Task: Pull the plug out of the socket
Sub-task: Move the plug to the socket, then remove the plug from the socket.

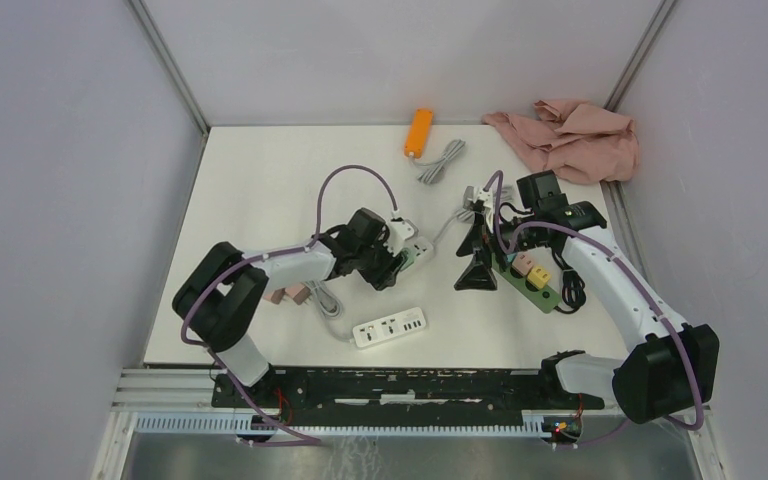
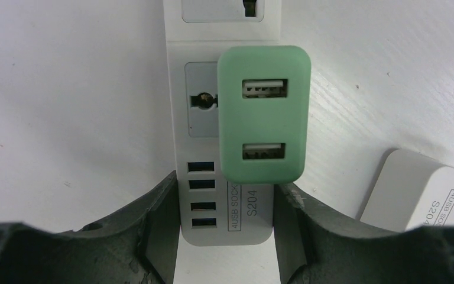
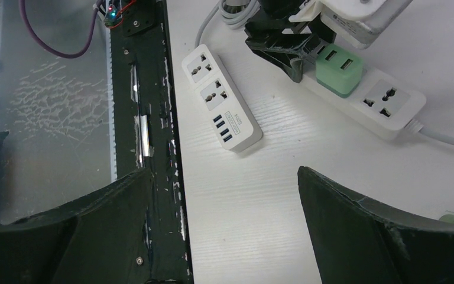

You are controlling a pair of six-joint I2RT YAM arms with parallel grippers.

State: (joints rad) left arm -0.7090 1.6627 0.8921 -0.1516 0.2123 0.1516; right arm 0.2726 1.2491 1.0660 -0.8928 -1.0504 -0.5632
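Observation:
The power strip still holds the mint-green plug (image 1: 407, 257). I will therefore move my right gripper to the left in the top view and lower it around the plug's sides.
A mint-green USB plug (image 2: 264, 113) sits in a white power strip (image 2: 236, 219). In the left wrist view my left gripper (image 2: 226, 198) is shut on the strip's USB end, one finger against each side, just below the plug. In the top view the left gripper (image 1: 390, 263) is at the table's middle with the plug (image 1: 407, 257) beside it. My right gripper (image 1: 477, 268) is open and empty, to the right of the strip. The right wrist view shows its wide-open fingers (image 3: 223, 177) above bare table, and the plug (image 3: 339, 70) further up.
A second white power strip (image 1: 390, 328) lies near the front edge. A green strip with pink and yellow plugs (image 1: 530, 275) lies under the right arm. An orange strip (image 1: 419, 132) and a pink cloth (image 1: 570, 135) are at the back.

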